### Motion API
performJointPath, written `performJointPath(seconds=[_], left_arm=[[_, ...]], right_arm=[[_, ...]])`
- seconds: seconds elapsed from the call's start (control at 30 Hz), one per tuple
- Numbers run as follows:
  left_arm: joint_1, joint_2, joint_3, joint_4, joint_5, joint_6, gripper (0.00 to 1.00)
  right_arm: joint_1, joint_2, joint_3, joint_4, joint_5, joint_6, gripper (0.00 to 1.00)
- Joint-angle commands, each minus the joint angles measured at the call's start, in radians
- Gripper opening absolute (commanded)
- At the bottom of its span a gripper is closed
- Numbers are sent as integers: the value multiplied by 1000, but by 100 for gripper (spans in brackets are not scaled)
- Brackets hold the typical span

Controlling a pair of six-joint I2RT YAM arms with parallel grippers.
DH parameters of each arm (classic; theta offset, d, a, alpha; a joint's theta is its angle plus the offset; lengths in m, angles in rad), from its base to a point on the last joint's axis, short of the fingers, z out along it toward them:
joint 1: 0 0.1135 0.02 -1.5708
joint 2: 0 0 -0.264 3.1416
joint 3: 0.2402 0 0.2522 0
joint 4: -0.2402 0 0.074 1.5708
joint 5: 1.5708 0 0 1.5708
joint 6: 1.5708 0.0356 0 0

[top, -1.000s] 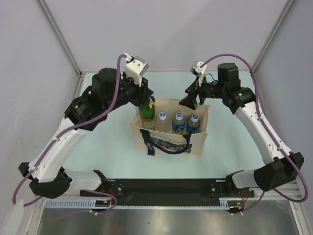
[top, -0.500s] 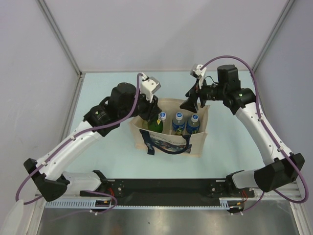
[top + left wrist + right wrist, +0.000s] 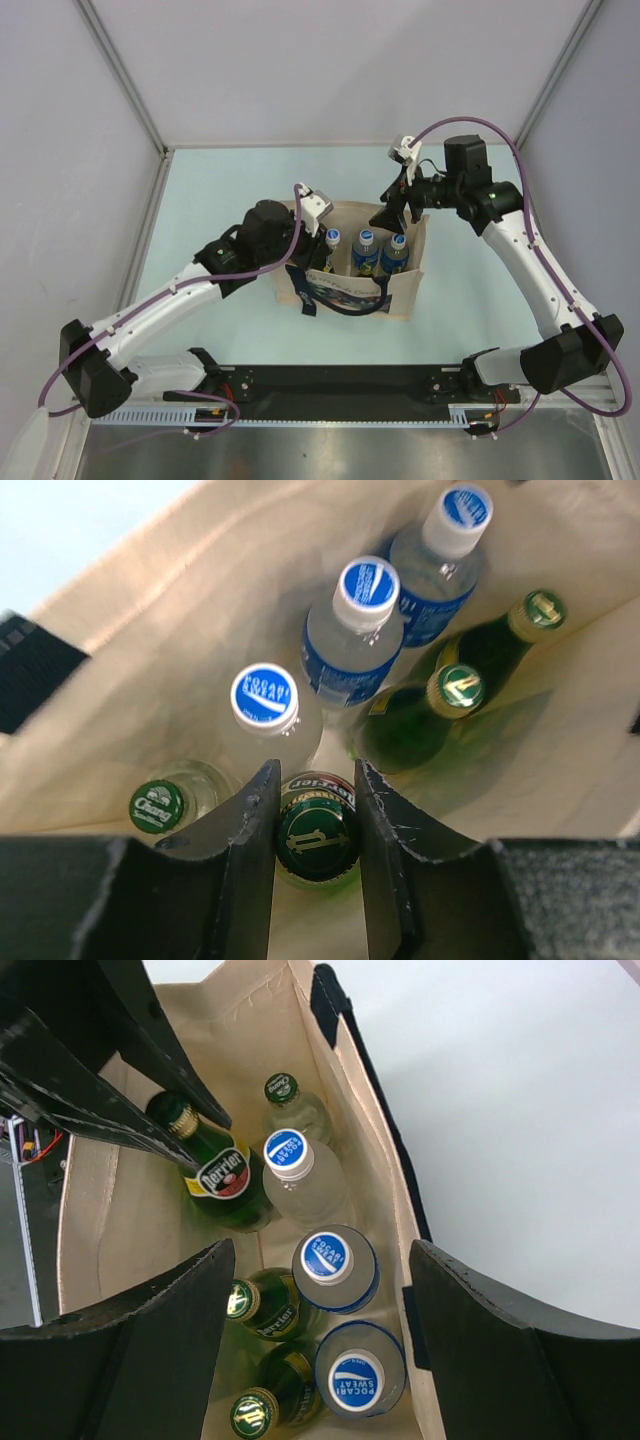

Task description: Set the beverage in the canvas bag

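Observation:
The bag's bottom by the Chang bottle (image 3: 168,802) lies below, so my left gripper next lowers the leaning Perrier (image 3: 318,838) until it stands upright, then releases its neck.
The beverage, a green Perrier glass bottle (image 3: 318,830) (image 3: 225,1175), is down inside the left end of the beige canvas bag (image 3: 402,296) and leans slightly. My left gripper (image 3: 312,775) (image 3: 312,252) is shut on its neck just under the green cap, and its fingers reach into the bag's mouth. My right gripper (image 3: 320,1250) (image 3: 398,208) stands open at the bag's right end. One of its fingers is inside and the other outside the bag's long side wall (image 3: 385,1160), and neither pinches the wall.
Inside the bag stand three clear bottles with blue caps (image 3: 366,240) (image 3: 326,1257), two more green bottles (image 3: 262,1305) and a bottle with a green Chang cap (image 3: 157,805). Dark strap handles (image 3: 340,300) hang over the bag's front. Grey walls enclose the pale blue tabletop (image 3: 200,200).
My left arm has swung right and lowered, carrying the green bottle from above the bag's left rim down into the bag. The right gripper has barely moved.

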State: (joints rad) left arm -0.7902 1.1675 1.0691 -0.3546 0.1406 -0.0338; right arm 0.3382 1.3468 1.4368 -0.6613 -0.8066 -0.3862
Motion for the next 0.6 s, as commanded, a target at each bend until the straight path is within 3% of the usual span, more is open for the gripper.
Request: performJointPath(seconds=[0.0,0.4,0.57], left_arm=[[-9,-74,-55,267,-16,0,0],[-9,-31,-179,398,-58,8,1],[-12,3,-181,402,-61,2,10]], right_arm=[[-1,-35,-7,-3,-22,-19,76],[-1,-26,-3,-20,-20,-40,76],[-2,-26,7,-43,-20,-62,76]])
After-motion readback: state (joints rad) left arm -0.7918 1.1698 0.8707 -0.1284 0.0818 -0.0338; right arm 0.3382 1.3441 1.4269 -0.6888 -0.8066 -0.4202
